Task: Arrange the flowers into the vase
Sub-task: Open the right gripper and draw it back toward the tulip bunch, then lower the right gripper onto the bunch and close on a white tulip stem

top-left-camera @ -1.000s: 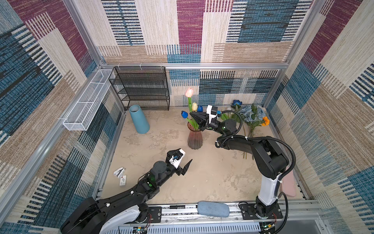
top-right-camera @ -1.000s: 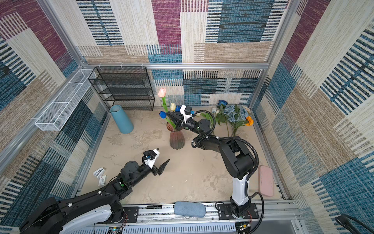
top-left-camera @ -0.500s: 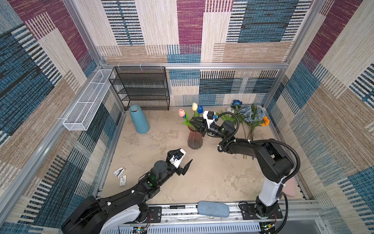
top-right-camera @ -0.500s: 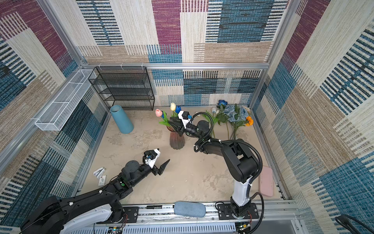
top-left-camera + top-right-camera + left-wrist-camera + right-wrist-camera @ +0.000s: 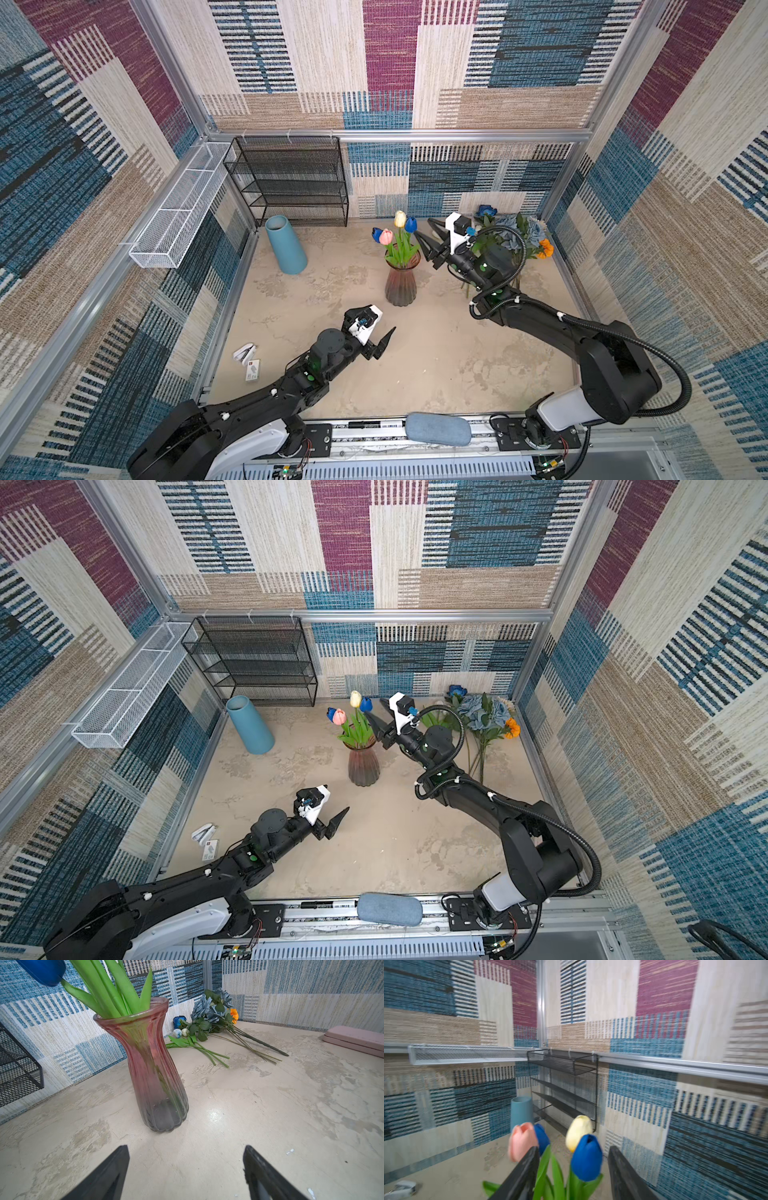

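Pale tulips still lie on the tabletop, so next I need to swing my right gripper away from the vase, turn it down and lower it onto a green stem.
A ribbed pink-and-grey glass vase (image 5: 401,282) (image 5: 363,764) (image 5: 153,1076) stands mid-table with pink (image 5: 386,237), cream (image 5: 400,218) and blue (image 5: 410,224) tulips in it. My right gripper (image 5: 424,228) (image 5: 375,707) (image 5: 574,1148) is open just right of the blooms. Its jaws stand wide, pointing towards a blue tulip (image 5: 586,1159) beyond their tips without touching it. More flowers lie at the back right: a dusty-blue rose bunch (image 5: 519,232) (image 5: 212,1007), an orange bloom (image 5: 545,248), a deep-blue rose (image 5: 484,211) and small pale tulips (image 5: 180,1032). My left gripper (image 5: 374,328) (image 5: 186,1147) is open and empty, in front of the vase.
A blue cylinder vase (image 5: 284,245) and a black mesh rack (image 5: 291,183) stand at the back left. A white wire basket (image 5: 178,208) hangs on the left wall. A pink case (image 5: 353,1040) lies at the right edge. Small white items (image 5: 247,359) lie front left.
My right gripper opened and let the pink tulip go in the vase, then drew back slightly to the right. The left arm has not moved.
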Robot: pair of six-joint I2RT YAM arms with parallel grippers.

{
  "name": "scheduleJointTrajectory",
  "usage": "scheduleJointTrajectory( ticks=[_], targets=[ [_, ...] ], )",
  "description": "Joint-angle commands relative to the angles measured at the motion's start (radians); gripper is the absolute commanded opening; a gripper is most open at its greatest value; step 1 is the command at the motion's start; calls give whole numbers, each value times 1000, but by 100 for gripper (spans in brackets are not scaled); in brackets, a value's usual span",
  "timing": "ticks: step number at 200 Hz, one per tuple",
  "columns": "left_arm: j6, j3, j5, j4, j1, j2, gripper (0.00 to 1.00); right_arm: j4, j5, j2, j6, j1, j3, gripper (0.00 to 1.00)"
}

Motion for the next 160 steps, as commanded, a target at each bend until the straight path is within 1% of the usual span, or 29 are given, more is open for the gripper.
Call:
scheduleJointTrajectory(
  ticks=[1, 18, 36, 49, 61, 91, 113, 125, 143, 160],
  targets=[
    [39, 6, -5, 19, 1, -2, 89, -172, 120, 10, 124, -87, 41, 61],
    [37, 6, -5, 18, 1, -3, 89, -376, 103, 92, 202, -183, 144, 58],
    [36, 7, -7, 18, 1, -1, 89, -667, 77, 232, 216, -264, 313, 53],
    [33, 8, -6, 14, 1, -2, 89, -869, 49, 357, 171, -301, 454, 43],
    [34, 7, -7, 15, 1, -2, 88, -999, 80, 444, 133, -310, 546, 36],
    [40, 11, -12, 20, 1, 10, 89, -1158, 184, 558, 98, -312, 652, 33],
    [41, 11, -14, 20, 1, 11, 89, -1253, 209, 625, 79, -312, 729, 31],
    [42, 12, -18, 26, 1, 16, 89, -1276, 226, 644, 74, -311, 742, 29],
    [38, 12, -10, 26, 1, 16, 89, -1296, 259, 664, 67, -312, 753, 29],
    [37, 12, -10, 24, 1, 17, 89, -1305, 259, 683, 50, -312, 763, 28]
  ],
)
